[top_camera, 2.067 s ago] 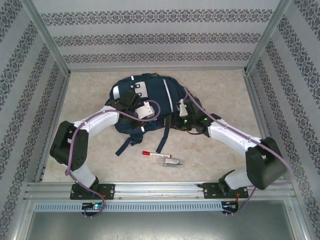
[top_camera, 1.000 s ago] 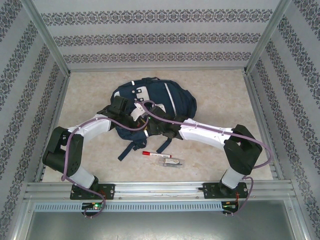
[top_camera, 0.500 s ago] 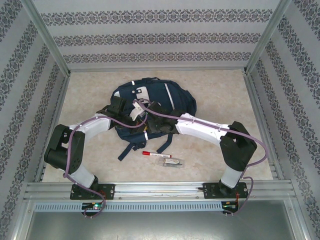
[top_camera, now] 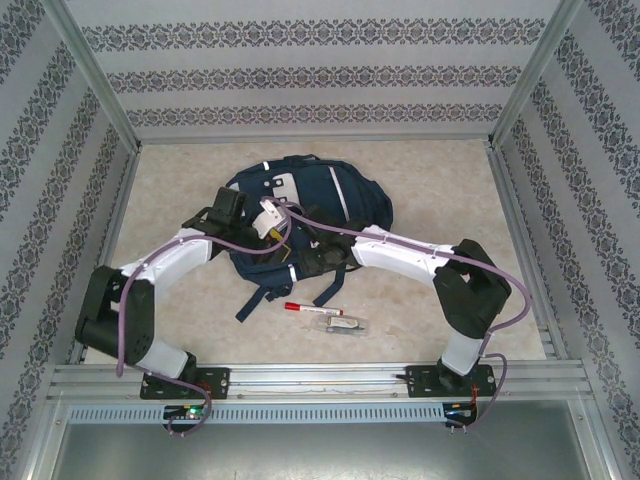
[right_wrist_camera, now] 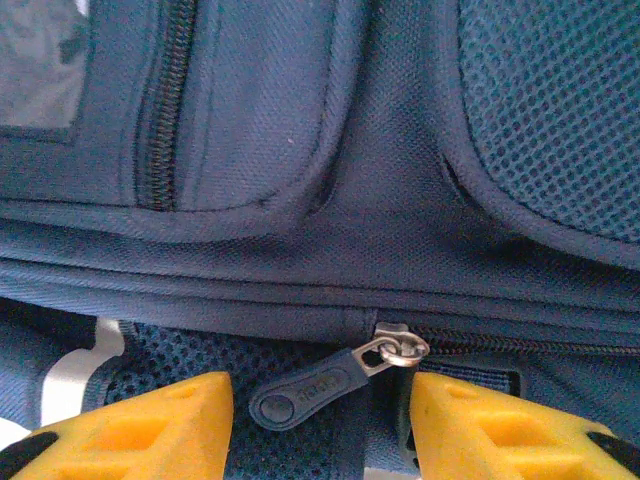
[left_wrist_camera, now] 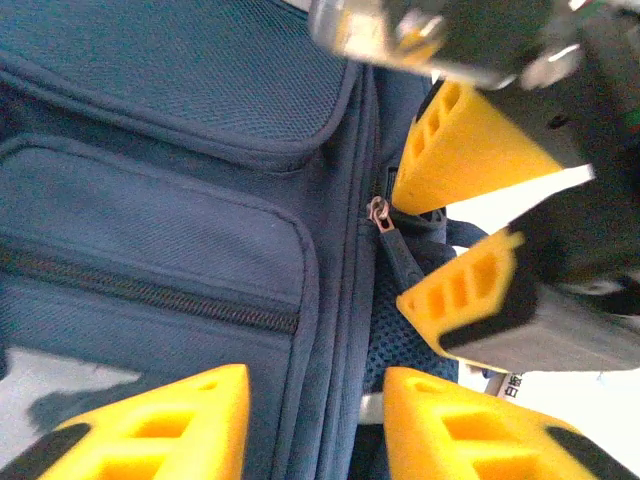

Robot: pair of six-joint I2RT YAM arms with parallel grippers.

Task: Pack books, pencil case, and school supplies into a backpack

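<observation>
The metal zip pull's slider end [right_wrist_camera: 376, 355] is nearer to one open finger. My right gripper needs to move along the tab toward that end next and close there.
The navy backpack [top_camera: 330, 200] lies flat mid-table. Both grippers meet at its near left edge. My left gripper [top_camera: 272, 228] is open, and in its wrist view its yellow fingers [left_wrist_camera: 150, 430] straddle a side seam of the backpack [left_wrist_camera: 200, 250]. My right gripper [top_camera: 305, 258] is open too. Its fingers [right_wrist_camera: 130, 430] stand either side of a dark zipper pull tab [right_wrist_camera: 310, 388] hanging from a metal slider [right_wrist_camera: 400, 350], without touching it. The left wrist view shows that slider [left_wrist_camera: 380, 213] and the right gripper [left_wrist_camera: 398, 250]. The book, pencil case and red packet are out of view.
A white marker with a red cap [top_camera: 300, 308] and a clear-wrapped greyish item [top_camera: 340, 323] lie on the table in front of the backpack. Dark straps [top_camera: 255, 295] trail toward them. Metal frame rails [top_camera: 110, 230] and patterned walls bound the table.
My right arm has swung left from the bag's right side to its near left edge. The left arm's elbow dropped outward, and the bag now lies flatter.
</observation>
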